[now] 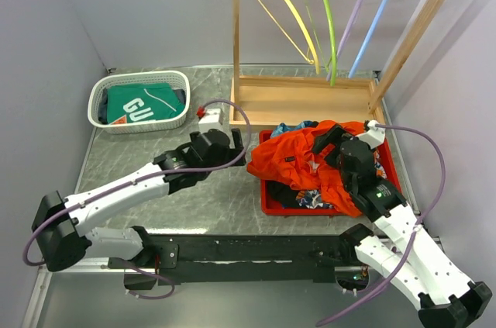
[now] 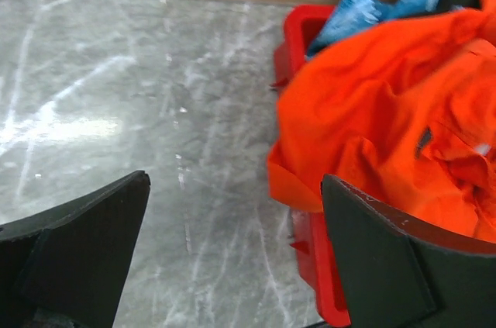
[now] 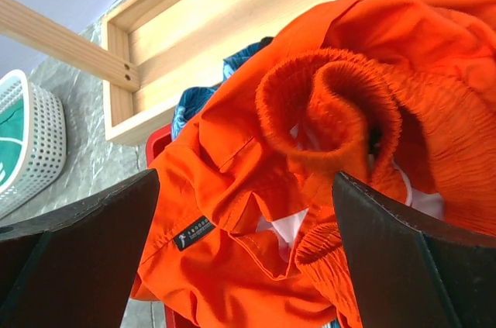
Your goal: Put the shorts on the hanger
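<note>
The left gripper moves to the right in the top view and down onto the ribbed waistband (image 3: 333, 103) next, because the waistband's edge stands up in a loop.
The bright orange shorts (image 1: 291, 159) lie crumpled on top of a red tray (image 1: 267, 205) right of centre. The yellow hanger (image 1: 283, 4) hangs by its hook at the left end of the wooden rack's rail. My left gripper (image 1: 235, 144) stands open just left of the tray; in the left wrist view the gripper (image 2: 234, 181) is over bare table, with the shorts (image 2: 387, 103) beside its right finger. My right gripper (image 1: 332, 142) is open above the shorts; in the right wrist view the gripper (image 3: 246, 177) straddles the shorts (image 3: 232, 274), near their ribbed waistband (image 3: 333, 103) and dark label (image 3: 194, 233).
A wooden rack (image 1: 302, 101) stands behind the tray with lime green (image 1: 329, 25), lilac (image 1: 353, 22) and blue (image 1: 376, 22) hangers. A white basket (image 1: 101, 95) at back left holds a green shirt (image 1: 139, 103). Blue-patterned garments (image 1: 314, 200) lie under the shorts.
</note>
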Robot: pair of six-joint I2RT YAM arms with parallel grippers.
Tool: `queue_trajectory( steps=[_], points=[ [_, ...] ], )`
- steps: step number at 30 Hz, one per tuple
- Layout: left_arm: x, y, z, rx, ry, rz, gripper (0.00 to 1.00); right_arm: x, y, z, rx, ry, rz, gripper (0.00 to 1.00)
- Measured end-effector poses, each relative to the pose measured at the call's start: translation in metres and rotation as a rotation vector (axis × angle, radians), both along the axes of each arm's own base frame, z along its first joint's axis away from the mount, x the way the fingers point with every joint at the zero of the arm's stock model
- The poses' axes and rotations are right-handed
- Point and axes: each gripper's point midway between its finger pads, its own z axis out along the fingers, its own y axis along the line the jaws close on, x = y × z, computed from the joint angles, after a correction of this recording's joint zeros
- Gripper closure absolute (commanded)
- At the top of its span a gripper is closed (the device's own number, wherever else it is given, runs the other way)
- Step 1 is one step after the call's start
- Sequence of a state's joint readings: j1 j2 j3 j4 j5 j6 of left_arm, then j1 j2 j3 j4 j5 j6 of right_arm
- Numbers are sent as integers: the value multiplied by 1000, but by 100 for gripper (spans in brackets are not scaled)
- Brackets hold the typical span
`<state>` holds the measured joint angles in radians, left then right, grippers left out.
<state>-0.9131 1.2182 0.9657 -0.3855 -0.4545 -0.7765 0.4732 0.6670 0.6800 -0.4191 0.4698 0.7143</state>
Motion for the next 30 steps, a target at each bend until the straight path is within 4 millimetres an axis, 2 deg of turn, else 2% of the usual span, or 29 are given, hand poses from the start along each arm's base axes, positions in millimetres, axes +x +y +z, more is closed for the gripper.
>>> queue_trajectory(
  steps=[4,8,12,18,24,30],
  points=[
    [-6,-21,4,7,-4,-34,9,-3,-6,6,-10,3,-24,0],
    [-9,-44,11,-2,-14,-71,19,-9,-12,7,-17,0,-40,0],
    [-10,-71,16,-1,-20,-114,23,-12,-18,6,-24,3,-62,0],
    [-11,-134,33,-12,-55,-212,26,-22,-36,0,-49,41,-148,3],
    [-10,-200,59,-87,-107,-303,30,-39,-58,14,-14,11,-251,4],
    [-4,-247,71,-159,-136,-343,34,-57,-73,25,21,-26,-307,5]
  ],
)
